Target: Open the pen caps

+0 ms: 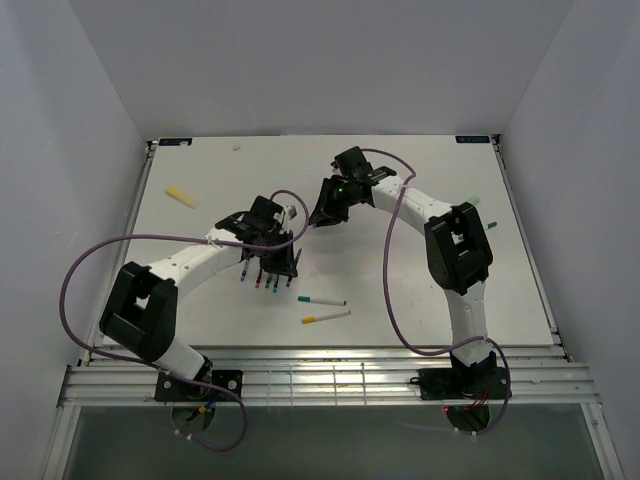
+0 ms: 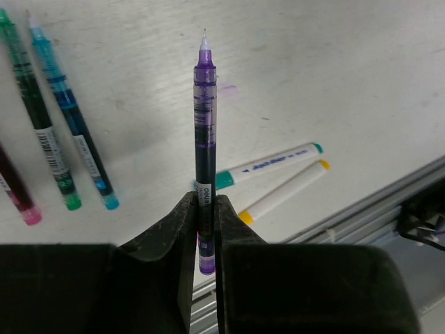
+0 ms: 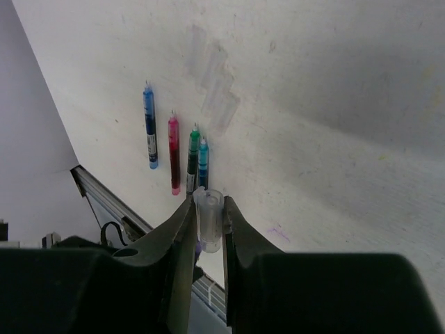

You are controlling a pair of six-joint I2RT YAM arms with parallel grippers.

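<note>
The slim purple pen (image 2: 204,132) already has its cap off, so my left gripper will next bring the pen down onto the table next to the teal pen.
My left gripper (image 2: 204,205) is shut on a slim purple pen (image 2: 204,132), which has no cap on and whose bare tip points away from me. My right gripper (image 3: 208,209) is shut on a clear pen cap (image 3: 210,221) held above the table. In the top view the left gripper (image 1: 281,260) and the right gripper (image 1: 322,213) are apart at mid-table. Several uncapped slim pens lie side by side: blue (image 3: 149,125), pink (image 3: 174,154), green (image 3: 192,156) and teal (image 3: 203,158). Several loose clear caps (image 3: 215,76) lie further off.
Two slim white pens lie near the front edge, one with a green cap (image 1: 322,300) and one with a yellow cap (image 1: 326,317). A yellow highlighter (image 1: 181,197) lies at the far left. A pale-green pen (image 1: 470,203) lies at the right. A metal rail (image 1: 320,375) runs along the front.
</note>
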